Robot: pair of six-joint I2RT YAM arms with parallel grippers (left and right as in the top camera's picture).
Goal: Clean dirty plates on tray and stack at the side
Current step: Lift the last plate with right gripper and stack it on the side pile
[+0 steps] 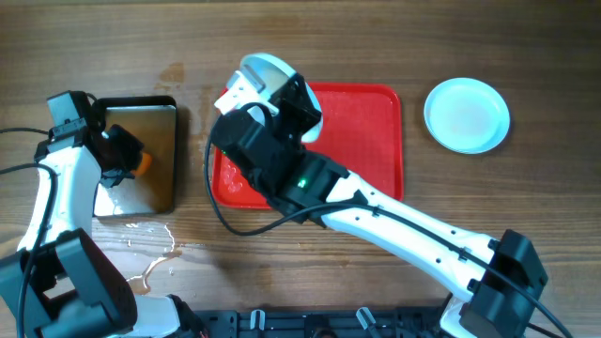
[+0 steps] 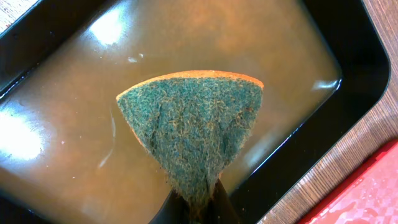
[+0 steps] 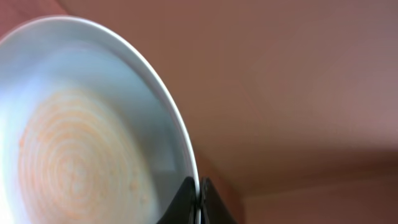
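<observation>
My right gripper is holding a plate, and a clean pale plate (image 1: 467,115) already lies beside the tray (image 1: 371,127). It will next swing across the tray, lower the held plate onto that one and let go.
My right gripper (image 1: 274,94) is shut on the rim of a white plate (image 1: 266,68) and holds it tilted above the far left corner of the red tray (image 1: 371,127). In the right wrist view the plate (image 3: 74,149) shows a faint orange ringed smear, and the jaws (image 3: 199,199) pinch its edge. My left gripper (image 1: 127,158) is shut on a sponge (image 2: 193,124), green scouring face up with an orange edge, held over the dark metal pan (image 1: 160,183). A clean pale plate (image 1: 467,115) lies on the table to the right of the tray. The third plate is hidden.
The pan (image 2: 354,43) holds brownish water. A puddle of spilled water (image 1: 150,249) lies on the wooden table in front of the pan. My right arm (image 1: 394,216) crosses the tray's near left part. A corner of the tray (image 2: 367,193) shows beside the pan.
</observation>
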